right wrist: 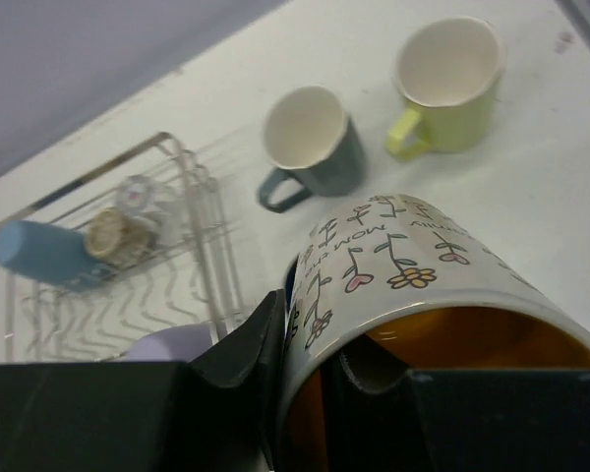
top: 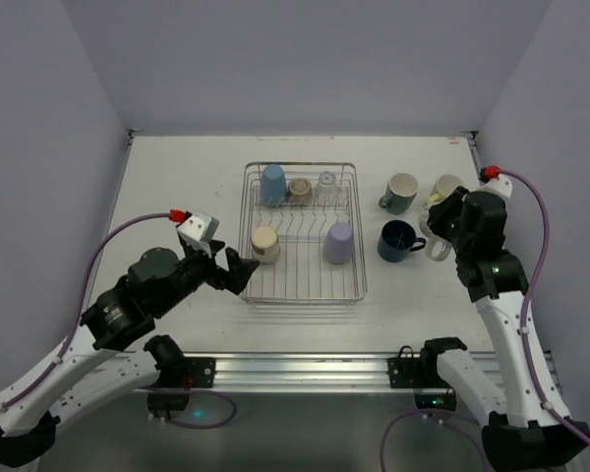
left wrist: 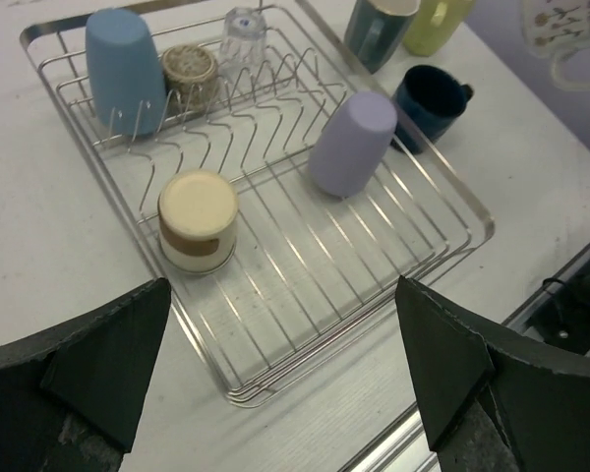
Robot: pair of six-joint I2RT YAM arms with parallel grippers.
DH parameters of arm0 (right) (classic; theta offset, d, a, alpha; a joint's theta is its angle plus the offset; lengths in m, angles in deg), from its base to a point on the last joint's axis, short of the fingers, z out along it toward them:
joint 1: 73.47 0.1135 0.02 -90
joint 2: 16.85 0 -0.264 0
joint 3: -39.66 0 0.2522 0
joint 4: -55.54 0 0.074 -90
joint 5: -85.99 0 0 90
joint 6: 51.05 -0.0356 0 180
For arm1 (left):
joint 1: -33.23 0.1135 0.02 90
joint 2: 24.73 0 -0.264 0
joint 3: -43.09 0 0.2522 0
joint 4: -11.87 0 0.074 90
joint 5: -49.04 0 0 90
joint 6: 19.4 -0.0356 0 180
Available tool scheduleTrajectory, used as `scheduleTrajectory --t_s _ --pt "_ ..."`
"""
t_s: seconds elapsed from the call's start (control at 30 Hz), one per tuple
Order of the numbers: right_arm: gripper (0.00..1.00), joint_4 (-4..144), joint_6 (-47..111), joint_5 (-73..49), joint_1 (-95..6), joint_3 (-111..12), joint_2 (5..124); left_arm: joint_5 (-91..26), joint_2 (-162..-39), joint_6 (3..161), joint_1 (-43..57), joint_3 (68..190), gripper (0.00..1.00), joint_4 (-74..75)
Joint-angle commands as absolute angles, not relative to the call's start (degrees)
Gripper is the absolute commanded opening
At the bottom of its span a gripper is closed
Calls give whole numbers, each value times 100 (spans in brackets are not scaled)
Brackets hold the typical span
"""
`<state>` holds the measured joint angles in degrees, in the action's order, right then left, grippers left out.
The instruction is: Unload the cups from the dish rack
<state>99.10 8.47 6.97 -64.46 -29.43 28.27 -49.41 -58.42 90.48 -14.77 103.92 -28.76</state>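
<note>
I will next lower the slanting flowered mug with my right gripper to the bare tabletop below, beside the dark blue mug. Then I will tilt it upright and release the flowered mug's rim.
The silver wire dish rack [top: 302, 165] holds a light blue cup [top: 272, 184], a ribbed beige cup [top: 300, 189], a clear tumbler [top: 326, 183], a cream cup [top: 265, 244] and a lavender cup [top: 338, 242], all upside down. My left gripper [top: 234, 267] hangs wide open over the rack's near left corner [left wrist: 238, 393], with nothing between its fingers. My right gripper [right wrist: 310, 364] is shut on the rim of a white flowered mug [right wrist: 403, 256] with an orange inside, one finger inside and one outside. It holds the mug tilted just right of the dark blue mug [top: 398, 240].
On the table right of the rack stand a grey-teal mug [top: 400, 192] and a yellow-green mug [top: 442, 189], both upright, behind the dark blue mug. Side walls rise close on the left and right. A metal rail [top: 305, 369] runs along the near edge.
</note>
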Motion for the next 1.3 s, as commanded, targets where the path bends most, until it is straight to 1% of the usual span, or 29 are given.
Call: scheduleTrajectory --t_s 0.0,0.07,0.13,0.17,0.3,0.5,0.63,0.73,0.8,0.87,0.9,1.0,1.1,1.17,1.2,1.23,1.27 --pt "0 9971 1275 1005 -7038 -3229 3297 -5501 -5629 8633 -1458 10133 100 -3038" --pt "0 9727 1293 787 -7537 -3203 3701 -5520 -5549 8580 -1458 9948 100 -2931" --pt "0 9629 1267 785 -7724 -3255 4026 -5485 -5452 8598 -1449 9887 100 -2861" --pt "0 9585 1293 838 -7830 -3264 4376 -5433 -5408 8598 -1458 9851 100 -2817" --pt "0 9365 1354 926 -8015 -3290 5239 -5239 -5233 8624 -1458 9667 100 -2702" --pt "0 8995 1460 610 -8156 -3325 6276 -5222 -5337 8624 -1449 9649 100 -2694" --pt "0 8899 1390 513 -8156 -3325 6559 -5142 -5434 8624 -1440 9658 100 -2694" --pt "3 8855 1320 513 -8165 -3247 6708 -5125 -5469 8624 -1440 9658 100 -2685" --pt "6 8785 1276 478 -8165 -3124 6735 -5133 -5487 8615 -1440 9658 100 -2676" --pt "13 8749 1232 513 -8165 -3071 6752 -5160 -5540 8615 -1414 9666 100 -2667" --pt "23 8741 1223 522 -8156 -3071 6735 -5177 -5583 8615 -1396 9675 100 -2667" --pt "37 8767 1205 504 -8156 -3088 6542 -5186 -5663 8607 -1361 9701 100 -2676" --pt "40 8828 1135 285 -8156 -3149 6164 -5169 -5724 8607 -1361 9763 100 -2667" --pt "44 8837 1021 153 -8165 -3141 5840 -5020 -5829 8607 -1352 9842 100 -2676" --pt "48 8820 960 57 -8156 -3123 5743 -4958 -5865 8624 -1352 9929 100 -2676" --pt "54 8811 916 21 -8165 -3106 5628 -4879 -5909 8659 -1352 9982 100 -2676" --pt "56 8793 898 -5 -8156 -3036 5419 -4809 -5996 8677 -1352 10018 100 -2650"
